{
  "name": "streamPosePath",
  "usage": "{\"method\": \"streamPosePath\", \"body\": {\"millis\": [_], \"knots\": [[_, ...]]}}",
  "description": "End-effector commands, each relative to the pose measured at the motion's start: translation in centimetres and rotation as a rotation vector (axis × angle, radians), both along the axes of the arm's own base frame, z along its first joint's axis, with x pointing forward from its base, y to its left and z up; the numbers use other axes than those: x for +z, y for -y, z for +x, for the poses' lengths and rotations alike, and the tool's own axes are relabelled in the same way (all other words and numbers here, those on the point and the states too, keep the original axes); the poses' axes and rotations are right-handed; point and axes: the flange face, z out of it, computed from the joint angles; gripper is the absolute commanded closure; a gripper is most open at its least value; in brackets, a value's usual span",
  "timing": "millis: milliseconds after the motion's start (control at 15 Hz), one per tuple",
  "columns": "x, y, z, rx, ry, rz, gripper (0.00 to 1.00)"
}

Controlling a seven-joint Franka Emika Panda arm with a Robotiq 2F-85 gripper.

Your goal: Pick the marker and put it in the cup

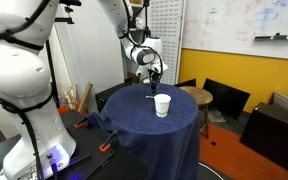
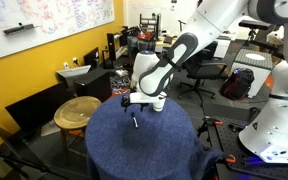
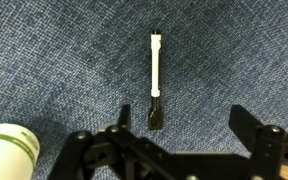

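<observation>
The marker's black end is between my open fingers but lower than them. My gripper will next go down toward the cloth around that black end.
The marker lies flat on the blue cloth. The wrist view shows it as a thin white stick with a black end nearest the gripper. It appears as a small stick in both exterior views. The gripper is open and empty, hovering above the cloth; the marker's black end lies close to one finger, off-centre between the jaws. The gripper also shows in both exterior views. The white cup stands upright on the table beside the marker, at the lower left of the wrist view and partly behind the gripper in an exterior view.
The round table with blue cloth has edges that drop off all round. A wooden stool and black chairs stand nearby. The white robot arm stands close to the table.
</observation>
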Motion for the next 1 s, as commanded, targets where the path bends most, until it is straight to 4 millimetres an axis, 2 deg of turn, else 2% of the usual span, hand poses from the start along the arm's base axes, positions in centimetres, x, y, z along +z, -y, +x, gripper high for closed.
{"method": "streamPosePath", "body": {"millis": [0,667,933], "knots": [[-0.7,0.3,1.5,-0.022,-0.047,-0.007,0.00],[-3.2,1.3,2.9,-0.063,-0.108,-0.017,0.01],[-3.6,1.3,3.2,-0.081,-0.121,-0.016,0.13]]}}
